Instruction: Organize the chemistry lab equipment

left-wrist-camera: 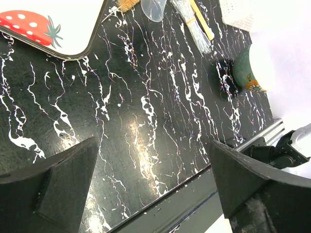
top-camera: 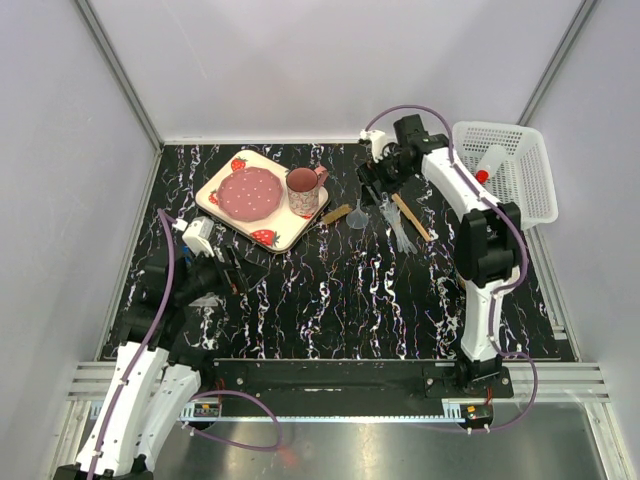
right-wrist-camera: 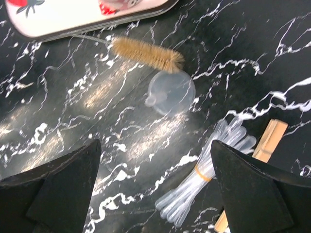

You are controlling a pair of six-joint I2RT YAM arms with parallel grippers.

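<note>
My right gripper shifts to its left in the top view and down around the funnel's slim stem next.
A clear funnel (right-wrist-camera: 170,92) lies on the black marbled table just below a bristle brush (right-wrist-camera: 148,53). To its right, a bundle of clear droppers (right-wrist-camera: 209,174) held by a yellow band rests beside a wooden tool (right-wrist-camera: 265,145). My right gripper (right-wrist-camera: 156,143) hovers open and holding nothing above the table, between the funnel and the droppers (top-camera: 398,225). A red-capped squeeze bottle (top-camera: 486,168) lies in the white basket (top-camera: 530,190). My left gripper (left-wrist-camera: 154,143) is open and holding nothing over bare table near the front left, far from the funnel (left-wrist-camera: 154,8). No tubes or rack show.
The strawberry-print tray (top-camera: 228,218) with a pink plate (top-camera: 250,192) and mug (top-camera: 303,192) sits at the back left. A green and cream round object (left-wrist-camera: 252,68) stands near the right arm's side. The table's front rail (left-wrist-camera: 194,194) runs below the left gripper.
</note>
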